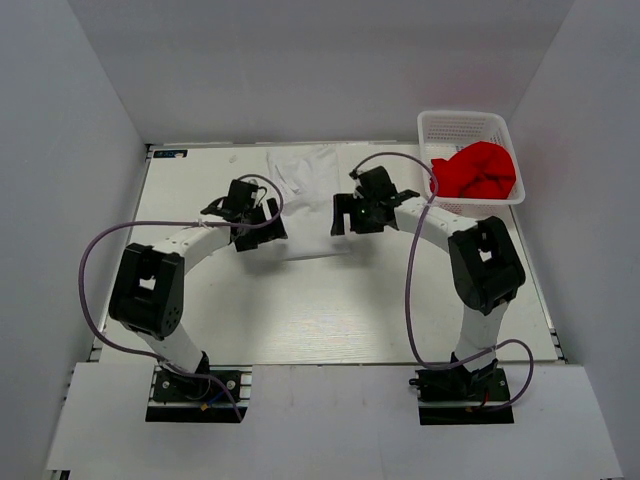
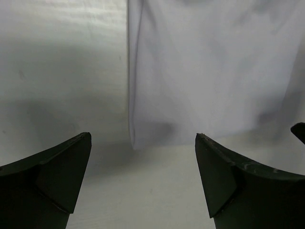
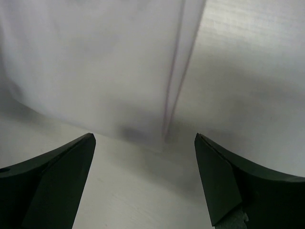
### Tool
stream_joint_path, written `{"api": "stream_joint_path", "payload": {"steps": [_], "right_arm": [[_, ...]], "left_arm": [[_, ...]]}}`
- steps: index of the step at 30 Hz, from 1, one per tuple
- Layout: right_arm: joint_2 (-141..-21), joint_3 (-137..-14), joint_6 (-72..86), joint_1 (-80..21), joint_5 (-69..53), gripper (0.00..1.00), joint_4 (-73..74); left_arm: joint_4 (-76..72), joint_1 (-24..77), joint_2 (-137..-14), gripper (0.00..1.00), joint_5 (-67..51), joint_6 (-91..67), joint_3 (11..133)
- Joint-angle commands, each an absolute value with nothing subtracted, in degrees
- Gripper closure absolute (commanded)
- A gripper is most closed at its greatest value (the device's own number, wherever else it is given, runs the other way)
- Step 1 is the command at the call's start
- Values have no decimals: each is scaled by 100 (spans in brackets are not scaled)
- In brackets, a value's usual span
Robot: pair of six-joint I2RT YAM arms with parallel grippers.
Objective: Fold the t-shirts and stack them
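Observation:
My left gripper is above the white t-shirt's near corner and forward of it, with the open fingertips on both sides of the corner. It will move gently down and back next to pinch the corner.
The white t-shirt lies flat on the table at the back middle, between my two grippers. In the left wrist view its near left corner lies just ahead of my open left gripper, which is empty. In the right wrist view its near right corner lies just ahead of my open right gripper, also empty. In the top view the left gripper and the right gripper sit at the shirt's two sides. The red t-shirt is bunched up in the basket.
A white plastic lattice basket stands at the table's back right corner. Purple cables loop from both arms. Grey walls enclose the table on three sides.

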State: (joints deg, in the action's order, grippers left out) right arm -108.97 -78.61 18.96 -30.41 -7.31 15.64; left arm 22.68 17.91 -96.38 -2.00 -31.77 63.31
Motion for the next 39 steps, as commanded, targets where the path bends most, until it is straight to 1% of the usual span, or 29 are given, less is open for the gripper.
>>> {"api": "stream_joint_path", "payload": {"steps": [1, 5, 6, 8, 9, 10, 13, 14, 15, 16, 17, 18, 20, 22, 23, 24, 25, 26, 27, 28, 34, 39], "right_arm": [[-10486, -7096, 2092, -3006, -904, 10, 1503], [-10415, -6680, 2180, -3032, -1405, 10, 1083], [-10502, -6671, 2258, -3024, -1493, 10, 1046], [-10547, -6653, 2268, -3032, -1617, 10, 941], [-10582, -6662, 2294, -3024, -1617, 10, 906], [-10608, -6662, 2320, -3032, -1635, 10, 862], [-10713, -6697, 2382, -3023, -1485, 16, 879], [-10714, -6706, 2373, -3015, -1503, 20, 905], [-10740, -6689, 2408, -3023, -1486, 29, 923], [-10723, -6654, 2426, -3041, -1442, 34, 923], [-10697, -6636, 2443, -3032, -1450, 40, 923], [-10714, -6618, 2469, -3032, -1468, 50, 905], [-10749, -6574, 2479, -3032, -1442, 58, 870], [-10871, -6644, 2479, -3024, -1468, 66, 888], [-10916, -6714, 2479, -3023, -1494, 69, 957], [-10933, -6724, 2470, -3050, -1572, 74, 949], [-10960, -6758, 2470, -3041, -1599, 77, 949], [-10977, -6794, 2461, -3050, -1617, 79, 975], [-10951, -6803, 2478, -3041, -1556, 79, 993], [-10960, -6785, 2470, -3067, -1512, 77, 1019], [-10767, -6733, 2382, -3067, -616, 65, 1222], [-10846, -6855, 2276, -3085, -449, 64, 1327]], "left_arm": [[1890, 1880, -9177, 0, -896, -3199, 5758], [1267, 1995, -9105, 0, -1326, -3313, 4967], [1213, 1995, -9166, 0, -1327, -3366, 4966], [1213, 2057, -9333, 4, -1258, -3366, 4966], [1161, 2057, -9334, 6, -1196, -3366, 4966], [1160, 2109, -9412, 14, -1143, -3366, 4966], [1160, 2109, -9623, 29, -1081, -3366, 5114], [1238, 2109, -9694, 41, -1177, -3366, 5167], [1239, 2109, -9755, 46, -1178, -3366, 5168], [1239, 2109, -9825, 52, -1308, -3366, 5168], [1239, 2109, -9826, 55, -1310, -3366, 5168], [1239, 2162, -9826, 58, -1310, -3366, 5098], [1239, 2162, -9826, 66, -1161, -3366, 5045], [1353, 2162, -9826, 70, -1029, -3366, 5045], [1354, 2162, -9826, 77, -1028, -3366, 5045], [1354, 2162, -9826, 82, -967, -3366, 5045], [1414, 2162, -9826, 83, -967, -3366, 5045], [1415, 2162, -9826, 88, -967, -3366, 5045], [1467, 2162, -9826, 97, -906, -3366, 5045], [1468, 2162, -9826, 100, -905, -3366, 5045], [1468, 2162, -9826, 100, -800, -3366, 5045], [1406, 2162, -9773, 100, -800, -3366, 4983]]}}
